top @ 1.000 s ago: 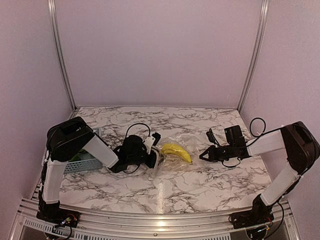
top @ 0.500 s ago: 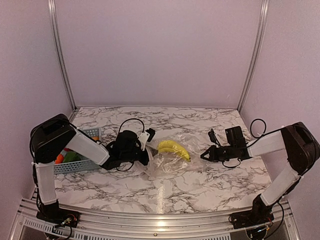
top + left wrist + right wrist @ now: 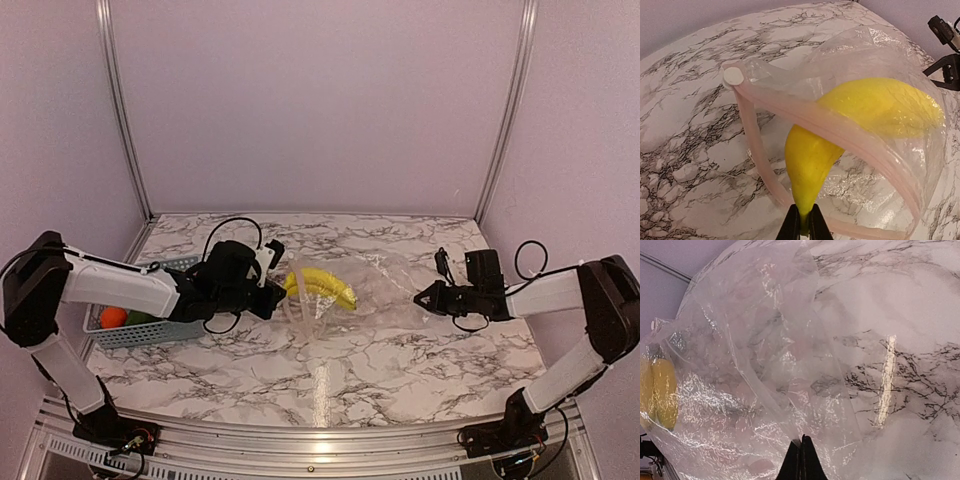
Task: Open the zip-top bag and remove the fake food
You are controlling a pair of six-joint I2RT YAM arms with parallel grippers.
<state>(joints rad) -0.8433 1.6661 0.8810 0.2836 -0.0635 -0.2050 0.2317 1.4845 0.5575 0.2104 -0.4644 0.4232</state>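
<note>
I will pull the banana [image 3: 322, 284] from the bag with my left gripper, leftward in the top view, and release it in the basket [image 3: 147, 321], since the orange ball lies there.
The clear zip-top bag [image 3: 375, 290] is stretched above the marble table between my two grippers, its pink zip strip [image 3: 790, 107] open at the left end. My left gripper [image 3: 270, 296] is shut on the stem end of the yellow banana [image 3: 322, 284], which sticks out of the bag's mouth; it also shows in the left wrist view [image 3: 840, 130] between my jaws [image 3: 804, 225]. My right gripper [image 3: 424, 297] is shut on the bag's far edge [image 3: 790, 390], fingertips pinched on plastic [image 3: 801, 452]. The banana shows through the plastic [image 3: 662, 390]. An orange ball [image 3: 112, 317] and a green vegetable [image 3: 140, 318] lie in the basket.
A light blue slatted basket [image 3: 150, 330] stands at the left edge of the table, under my left arm. The cell's walls and metal posts close in the back and sides.
My left gripper has pulled left toward the basket with the banana, drawing it out of the bag's mouth. My right gripper has drawn slightly right, stretching the bag.
</note>
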